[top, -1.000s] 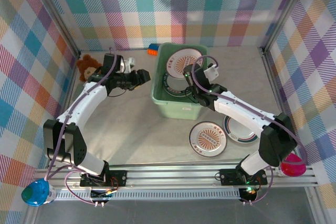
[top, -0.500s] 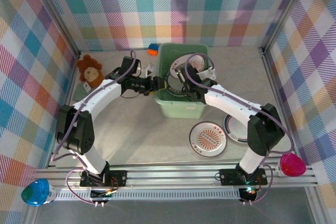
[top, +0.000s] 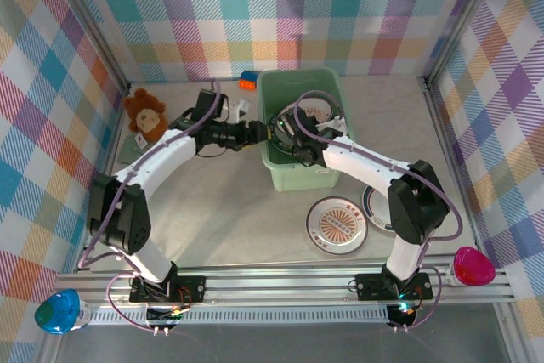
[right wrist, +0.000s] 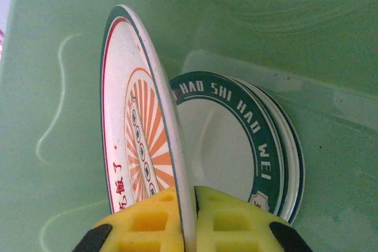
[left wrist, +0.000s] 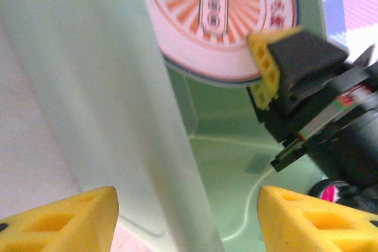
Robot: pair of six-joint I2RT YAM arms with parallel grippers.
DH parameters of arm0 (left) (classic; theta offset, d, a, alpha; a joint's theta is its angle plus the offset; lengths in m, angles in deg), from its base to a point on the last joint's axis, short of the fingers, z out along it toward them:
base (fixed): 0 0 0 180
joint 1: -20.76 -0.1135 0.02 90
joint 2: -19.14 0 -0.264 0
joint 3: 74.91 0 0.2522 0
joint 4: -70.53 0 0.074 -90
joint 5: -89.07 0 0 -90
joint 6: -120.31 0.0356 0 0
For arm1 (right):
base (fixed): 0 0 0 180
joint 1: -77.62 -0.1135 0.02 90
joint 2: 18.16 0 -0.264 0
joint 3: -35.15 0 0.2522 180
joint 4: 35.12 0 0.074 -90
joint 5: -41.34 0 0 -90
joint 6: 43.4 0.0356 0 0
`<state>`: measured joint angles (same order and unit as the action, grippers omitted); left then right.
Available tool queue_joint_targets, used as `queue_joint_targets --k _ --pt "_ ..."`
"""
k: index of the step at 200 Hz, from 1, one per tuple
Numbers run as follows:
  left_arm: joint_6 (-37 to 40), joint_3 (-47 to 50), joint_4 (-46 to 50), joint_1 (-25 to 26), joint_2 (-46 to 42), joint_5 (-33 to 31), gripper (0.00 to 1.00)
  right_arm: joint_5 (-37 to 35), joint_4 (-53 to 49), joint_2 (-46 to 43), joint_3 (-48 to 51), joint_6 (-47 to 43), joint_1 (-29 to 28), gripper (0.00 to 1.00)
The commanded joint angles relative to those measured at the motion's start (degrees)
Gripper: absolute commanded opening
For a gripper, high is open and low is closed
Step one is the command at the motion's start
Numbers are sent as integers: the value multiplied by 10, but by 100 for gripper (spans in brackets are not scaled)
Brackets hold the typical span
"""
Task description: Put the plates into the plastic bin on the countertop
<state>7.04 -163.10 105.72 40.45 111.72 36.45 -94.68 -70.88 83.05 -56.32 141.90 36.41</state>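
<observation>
The stack of teal-rimmed plates lies below in the bin [top: 302,178], so my right gripper will next lower the held sunburst plate toward it and release the plate's rim.
The mint-green plastic bin [top: 302,178] stands at the back middle of the countertop [top: 221,210]. My right gripper [right wrist: 188,228] reaches down into the bin [right wrist: 266,22] and is shut on the rim of a sunburst plate [right wrist: 139,134], held on edge. Just behind it lies a stack of teal-rimmed plates [right wrist: 260,146]. My left gripper [left wrist: 189,222] is open, its yellow fingers [left wrist: 65,219] astride the bin's left wall [left wrist: 130,104] without touching it. From there I see the held plate [left wrist: 218,16]. Two plates lie on the countertop: a sunburst one [top: 337,224] and a teal-rimmed one [top: 378,210].
A lion toy [top: 144,114] sits at the back left and a small blue-orange block [top: 247,81] lies behind the bin's left corner. Plaid walls close off three sides. Both arms meet at the bin's left side [top: 265,133].
My left gripper has moved right to the bin's left wall. My right gripper has lowered the plate inside the bin, and the bin has shifted slightly right.
</observation>
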Motion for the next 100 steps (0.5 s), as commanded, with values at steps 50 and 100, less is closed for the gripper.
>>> queue_joint_targets --k 50,100 --pt "26 -12 16 -80 -39 -34 64 -9 30 64 -57 24 7 0" --pt "30 -8 18 -86 -26 -32 64 15 36 105 -77 40 17 0"
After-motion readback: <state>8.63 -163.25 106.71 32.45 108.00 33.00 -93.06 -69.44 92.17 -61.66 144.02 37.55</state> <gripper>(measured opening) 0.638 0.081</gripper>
